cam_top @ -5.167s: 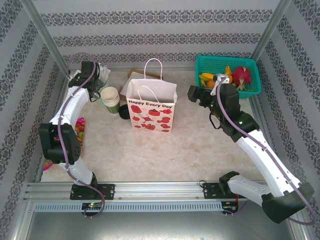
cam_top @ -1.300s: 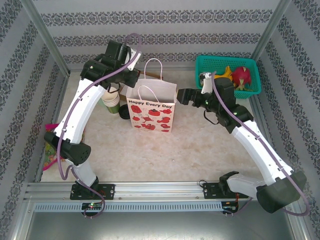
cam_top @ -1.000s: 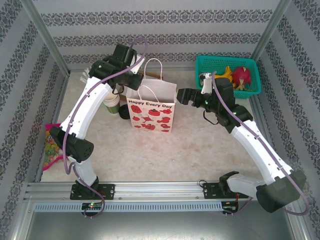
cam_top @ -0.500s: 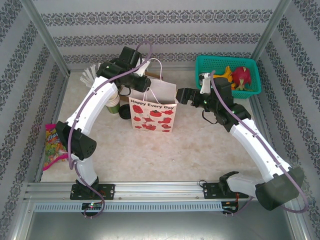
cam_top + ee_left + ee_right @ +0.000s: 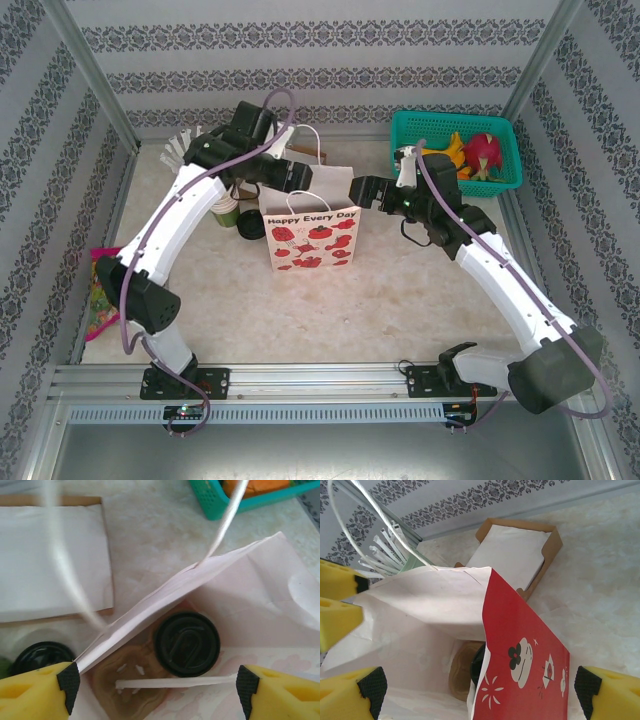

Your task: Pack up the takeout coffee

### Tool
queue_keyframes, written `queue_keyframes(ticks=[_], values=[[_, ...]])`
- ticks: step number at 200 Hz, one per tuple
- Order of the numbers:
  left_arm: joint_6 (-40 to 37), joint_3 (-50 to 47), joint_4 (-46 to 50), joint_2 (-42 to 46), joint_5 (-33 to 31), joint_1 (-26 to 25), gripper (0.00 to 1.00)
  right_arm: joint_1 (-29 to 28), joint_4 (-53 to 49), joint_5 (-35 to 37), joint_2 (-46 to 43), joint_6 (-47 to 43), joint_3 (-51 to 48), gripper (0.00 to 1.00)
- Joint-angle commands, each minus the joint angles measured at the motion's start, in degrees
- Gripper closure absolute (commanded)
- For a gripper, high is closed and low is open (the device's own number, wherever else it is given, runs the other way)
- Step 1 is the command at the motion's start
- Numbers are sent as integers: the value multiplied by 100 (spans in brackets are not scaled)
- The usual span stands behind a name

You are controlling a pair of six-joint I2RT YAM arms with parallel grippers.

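Observation:
The takeout coffee already stands inside, so my left gripper should next go from over the bag's opening toward the loose black lid, onto the bag's side rim.
The takeout coffee stands inside the white paper bag (image 5: 312,232). Its round black lid (image 5: 187,643) shows from above in the left wrist view, and the cup body is hidden. A sliver of that lid (image 5: 479,664) peeks past the bag's red side panel (image 5: 530,655) in the right wrist view. A white wrapped straw (image 5: 175,682) lies across the bag's bottom beside a brown insert (image 5: 127,680). My left gripper (image 5: 285,172) (image 5: 158,686) hovers open over the bag's mouth. My right gripper (image 5: 362,188) (image 5: 477,687) is open at the bag's right edge, straddling the side panel.
A loose black lid (image 5: 250,226) and a stack of lidless green cups (image 5: 228,207) sit left of the bag, with the cup of straws (image 5: 185,147) behind them. A cardboard box of napkins (image 5: 517,555) lies behind the bag. A teal fruit basket (image 5: 505,180) stands back right.
My left arm has swung from the straw cup at the back left to above the bag's mouth. The bag has shifted slightly right. My right gripper has closed in on its right edge.

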State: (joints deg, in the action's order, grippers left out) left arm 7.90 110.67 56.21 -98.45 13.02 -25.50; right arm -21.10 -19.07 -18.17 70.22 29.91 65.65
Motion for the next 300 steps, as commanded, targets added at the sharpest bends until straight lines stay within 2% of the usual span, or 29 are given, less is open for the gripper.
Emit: queue_keyframes(ticks=[1, 37, 114, 132, 181, 196, 204, 244, 284, 300], values=[[460, -223, 167, 466, -834, 12, 16, 36, 172, -212, 77, 3, 41, 2], [995, -439, 652, 532, -1443, 19, 16, 9, 133, 365, 49, -58, 53, 2], [1283, -593, 752, 262, -1480, 16, 26, 53, 36, 1073, -25, 100, 1, 2], [1300, -582, 831, 194, -1618, 16, 33, 61, 35, 1173, -26, 105, 9, 2], [1267, -544, 965, 251, -1674, 18, 74, 102, -57, 1411, 56, -26, 166, 2], [1266, -685, 978, 412, -1703, 27, 94, 122, -344, 1444, 185, -108, 407, 2], [1283, -802, 980, 528, -1723, 43, 100, 124, -441, 1512, 246, -109, 493, 2], [1297, -1267, 1137, 1134, -1639, 321, 100, 123, -554, 1485, 808, 68, 745, 2], [1054, -1769, 1305, 1873, -1466, 825, 100, 26, -91, 1096, 1724, 948, 934, 2], [918, -2009, 1323, 2128, -1494, 1026, 100, -123, 92, 1027, 2186, 1226, 1123, 5]])
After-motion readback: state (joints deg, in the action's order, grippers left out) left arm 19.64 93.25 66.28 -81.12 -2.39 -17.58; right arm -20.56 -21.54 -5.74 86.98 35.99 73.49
